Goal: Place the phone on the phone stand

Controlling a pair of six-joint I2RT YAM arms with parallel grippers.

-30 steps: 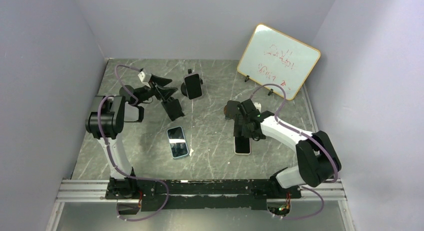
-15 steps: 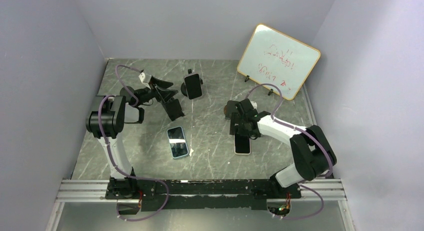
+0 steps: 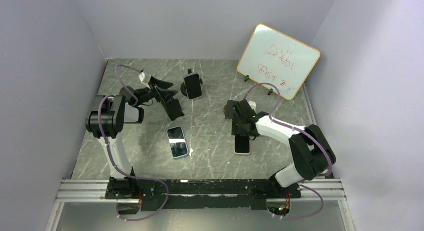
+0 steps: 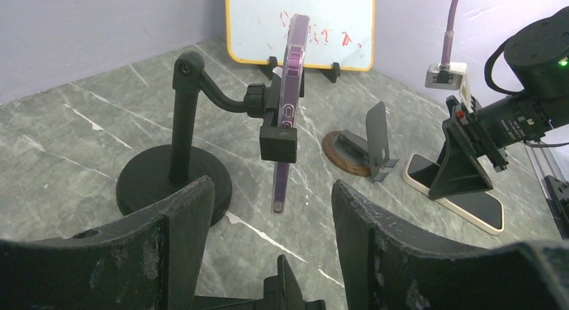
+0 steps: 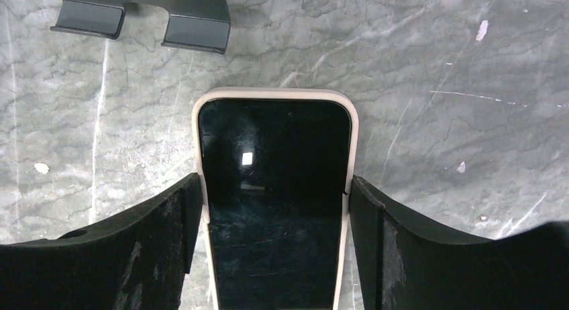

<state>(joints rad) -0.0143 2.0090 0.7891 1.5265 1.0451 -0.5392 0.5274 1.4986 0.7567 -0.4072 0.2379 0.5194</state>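
My right gripper rises next, tilts the phone upright and lowers it outward onto the stand's dark feet (image 3: 230,117) for release, since their edges form a ledge.
A phone (image 5: 275,142) in a cream case lies flat, screen up, on the grey marble table. My right gripper (image 5: 275,184) straddles its upper half, and both fingers touch the long edges. From above, the same phone (image 3: 243,145) pokes out below the right gripper (image 3: 241,128). Just beyond it stands the small phone stand (image 3: 229,110) with a round brown base; its dark feet (image 5: 142,16) show at the top of the right wrist view. My left gripper (image 4: 272,189) is open and empty, far left of the table.
A purple-cased phone (image 4: 293,88) hangs on a black arm stand (image 4: 176,179) in front of the left gripper. A blue-cased phone (image 3: 177,142) lies flat mid-table. A whiteboard (image 3: 278,61) leans at the back right. Grey walls enclose the table.
The right gripper's fingers have come in from wide open onto the sides of the cream-cased phone. The left arm has barely moved.
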